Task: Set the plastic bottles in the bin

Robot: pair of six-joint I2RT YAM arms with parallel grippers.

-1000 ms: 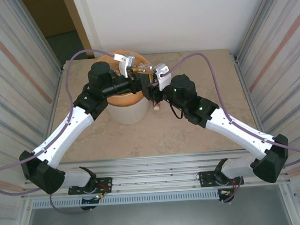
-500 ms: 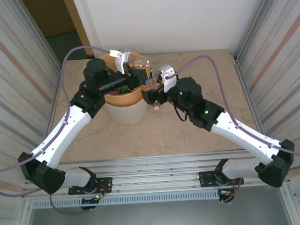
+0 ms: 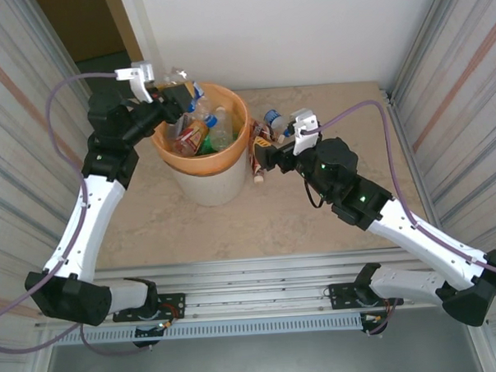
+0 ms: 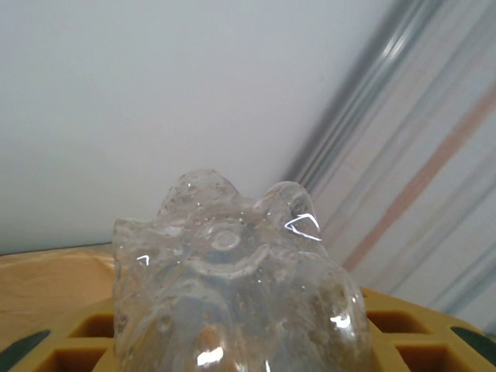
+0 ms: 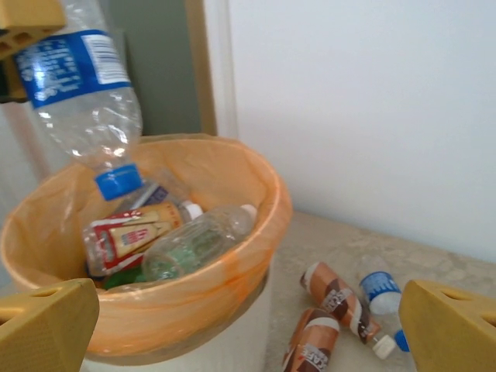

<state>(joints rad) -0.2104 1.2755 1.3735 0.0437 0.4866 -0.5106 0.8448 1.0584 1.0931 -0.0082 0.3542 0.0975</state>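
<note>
The clear bottle in my left gripper comes down across toward the middle of the orange-lined opening (image 3: 209, 113) next, since its cap hangs above the bottles inside.
The bin (image 3: 231, 172) is a white bucket lined with an orange bag (image 5: 256, 225), and several plastic bottles (image 5: 194, 242) lie inside it. My left gripper (image 3: 175, 98) hangs over the bin's far-left rim, shut on a clear bottle with a blue label (image 5: 81, 85), cap down. In the left wrist view that bottle's base (image 4: 232, 263) sits between my yellow fingers (image 4: 403, 341). My right gripper (image 3: 261, 152) stands open just right of the bin, its fingers (image 5: 46, 329) wide apart with nothing between them.
On the table right of the bin lie two brown-labelled bottles (image 5: 335, 293) (image 5: 311, 347) and a blue-labelled bottle (image 5: 381, 285). Ribbed metal walls (image 3: 31, 121) flank the table on both sides. A white wall stands behind.
My right gripper has opened and drawn back to the right of the bin. The left arm has swung left, carrying the clear bottle to the bin's far-left rim.
</note>
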